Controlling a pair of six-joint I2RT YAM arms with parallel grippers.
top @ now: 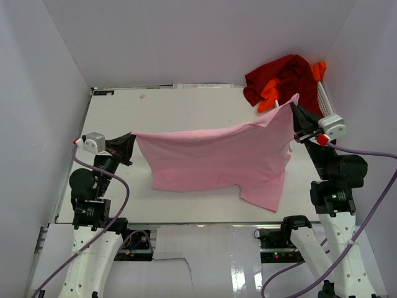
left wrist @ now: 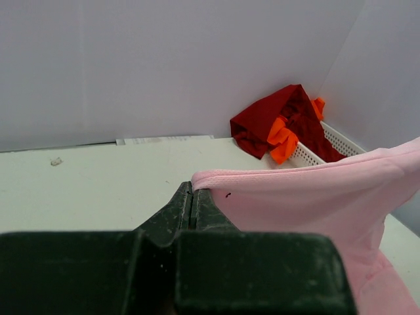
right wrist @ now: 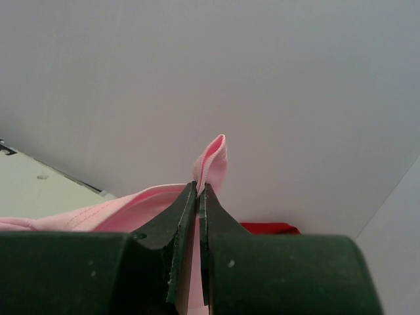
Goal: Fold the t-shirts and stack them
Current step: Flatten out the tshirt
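Observation:
My left gripper carries the shirt's corner outward and down next and releases it on clear tabletop near the small scrap.
A light pink t-shirt (top: 217,158) hangs stretched in the air between my two arms, its lower part sagging toward the table. My left gripper (top: 132,140) is shut on the shirt's left corner (left wrist: 203,178). My right gripper (top: 294,109) is shut on the right corner, and a small fold of pink cloth (right wrist: 213,157) pokes out above its tips (right wrist: 198,189). A dark red t-shirt (top: 282,77) and a bright orange t-shirt (top: 270,94) lie bunched together at the back right, also seen from the left wrist as dark red cloth (left wrist: 269,118) and orange cloth (left wrist: 282,138).
A white mesh basket (top: 324,99) stands at the back right corner under the bunched shirts, its rim (left wrist: 315,154) visible from the left wrist. White walls enclose the white table (top: 186,105) at left, back and right. A small scrap (left wrist: 56,161) lies near the back wall.

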